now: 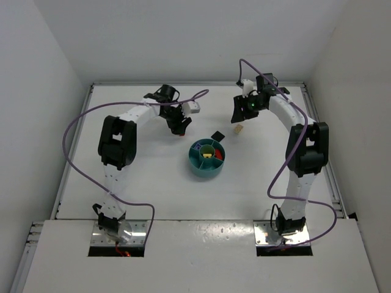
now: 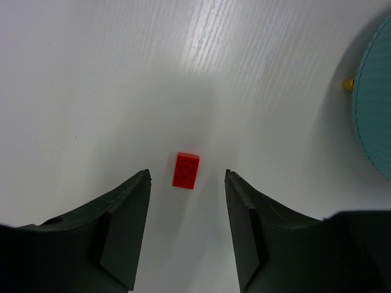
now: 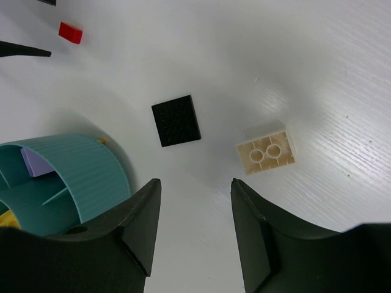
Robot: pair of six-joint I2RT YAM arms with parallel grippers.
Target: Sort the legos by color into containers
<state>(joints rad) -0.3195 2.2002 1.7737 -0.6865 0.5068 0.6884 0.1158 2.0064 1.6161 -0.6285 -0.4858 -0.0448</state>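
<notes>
To grab the small red brick [image 2: 186,171] by its long sides, my left gripper will lower over it first.
The round teal dish [image 1: 198,169] stands mid-table, with a yellow brick in its round centre cup and a red one in a wedge. My left gripper [image 1: 178,127] hangs open over a small red brick [image 2: 186,170], which lies on the table between the two fingertips and apart from both. My right gripper [image 1: 238,116] is open and empty above the table [image 3: 195,183]. Just ahead of it lie a flat black brick [image 3: 176,120] and, to the right, a tan brick [image 3: 266,150] turned underside up. Both also show in the top view, the black brick [image 1: 216,135] and the tan brick [image 1: 240,129].
The dish wall [image 3: 91,177] stands close to my right gripper's left finger, with a lavender brick [image 3: 33,162] inside. The dish edge [image 2: 372,116] is at the right of the left wrist view. White walls enclose the table on three sides.
</notes>
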